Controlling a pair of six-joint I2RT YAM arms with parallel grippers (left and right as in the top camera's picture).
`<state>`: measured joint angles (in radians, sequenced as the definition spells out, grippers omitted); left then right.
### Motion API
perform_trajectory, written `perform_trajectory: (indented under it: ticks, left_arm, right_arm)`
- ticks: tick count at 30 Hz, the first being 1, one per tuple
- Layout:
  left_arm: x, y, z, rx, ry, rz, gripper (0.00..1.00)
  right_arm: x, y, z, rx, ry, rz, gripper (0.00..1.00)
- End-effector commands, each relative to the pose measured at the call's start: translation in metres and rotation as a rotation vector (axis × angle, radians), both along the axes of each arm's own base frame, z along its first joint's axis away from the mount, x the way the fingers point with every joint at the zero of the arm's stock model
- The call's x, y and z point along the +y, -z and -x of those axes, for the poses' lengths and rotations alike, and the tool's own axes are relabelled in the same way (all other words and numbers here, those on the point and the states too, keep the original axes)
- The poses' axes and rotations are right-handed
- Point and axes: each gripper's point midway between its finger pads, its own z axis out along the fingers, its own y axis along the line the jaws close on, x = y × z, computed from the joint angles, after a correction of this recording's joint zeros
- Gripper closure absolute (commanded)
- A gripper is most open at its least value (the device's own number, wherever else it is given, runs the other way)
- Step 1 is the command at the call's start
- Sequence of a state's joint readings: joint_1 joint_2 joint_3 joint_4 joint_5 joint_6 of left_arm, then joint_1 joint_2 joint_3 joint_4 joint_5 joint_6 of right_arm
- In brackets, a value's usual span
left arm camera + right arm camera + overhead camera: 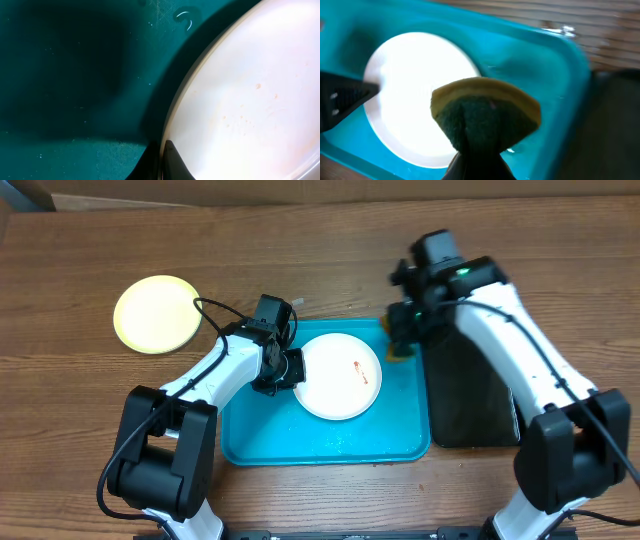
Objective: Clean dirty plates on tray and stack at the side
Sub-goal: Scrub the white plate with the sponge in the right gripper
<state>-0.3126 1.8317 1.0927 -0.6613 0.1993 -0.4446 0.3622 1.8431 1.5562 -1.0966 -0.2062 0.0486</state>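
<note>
A red-orange smear (360, 367) still marks the white plate. Next, my right gripper wipes its sponge across the plate, swings over the black tray (470, 372) and releases the sponge inside.
One white plate (340, 375) with a red-orange smear (360, 367) lies in the turquoise tray (320, 445). My left gripper (291, 368) is shut on this plate's left rim; in the left wrist view the dark fingertips (172, 160) pinch the rim of the plate (250, 100), one above and one below. A lime-yellow plate (155, 313) sits on the table at far left, outside the tray. My right gripper (402, 340) hovers over the tray's back right corner, shut on a yellow-and-green sponge (485, 115), with the white plate (415, 85) beyond it.
A narrow black tray (470, 395) lies against the turquoise tray's right side, under my right arm. Brown wooden table (90, 410) surrounds both trays. My left gripper's finger (340, 97) shows at the left edge of the right wrist view.
</note>
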Motion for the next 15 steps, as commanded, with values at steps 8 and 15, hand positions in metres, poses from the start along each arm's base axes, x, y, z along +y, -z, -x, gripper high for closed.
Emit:
perform_trajectory:
  ticks: [8,15]
  left_arm:
    - [-0.001,0.006,0.004,0.025,-0.002,0.005,0.96]
    - [-0.001,0.006,0.004,0.025,-0.001,0.005,0.96]
  right_arm:
    - [0.025,0.003,0.003,-0.240,-0.024,0.382,0.96]
    - [0.028,0.053,0.004,-0.212,-0.049,0.433,0.96]
